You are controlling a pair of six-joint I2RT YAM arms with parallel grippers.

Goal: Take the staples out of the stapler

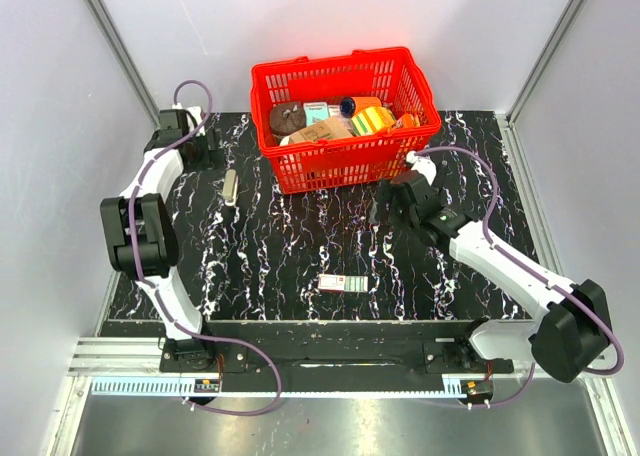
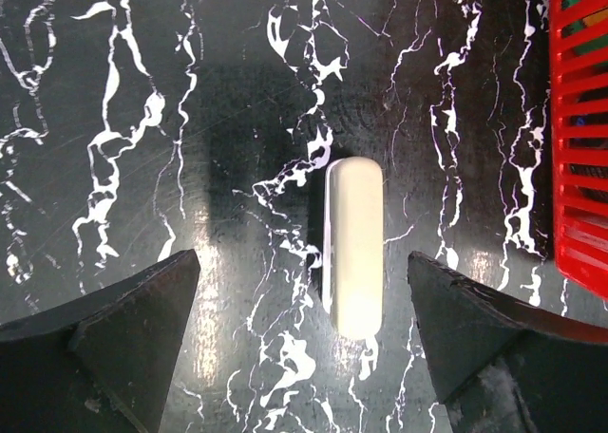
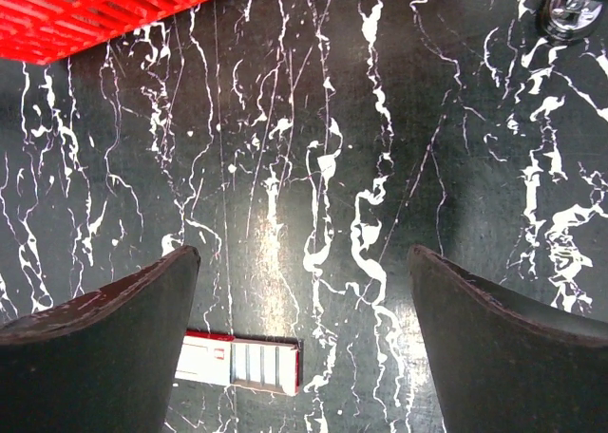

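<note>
I should lower my left gripper and move it to the right in the left wrist view, onto the stapler's far end (image 1: 231,177) (image 2: 357,184), because the stapler is off-centre.
The stapler (image 1: 230,187), a cream oblong, lies closed on the black marbled table at the left. In the left wrist view the stapler (image 2: 353,248) lies lengthwise with its near end between my open fingers, closer to the right finger (image 2: 475,329). My left gripper (image 1: 208,154) (image 2: 302,262) is open and empty, and touches nothing. My right gripper (image 1: 380,212) (image 3: 302,254) is open and empty over bare table at mid right. No loose staples are visible.
A red basket (image 1: 345,166) full of packaged goods stands at the back centre; its wall shows in both wrist views (image 2: 579,167) (image 3: 95,6). A small red-and-white staple box (image 1: 343,283) (image 3: 242,362) lies near the front centre.
</note>
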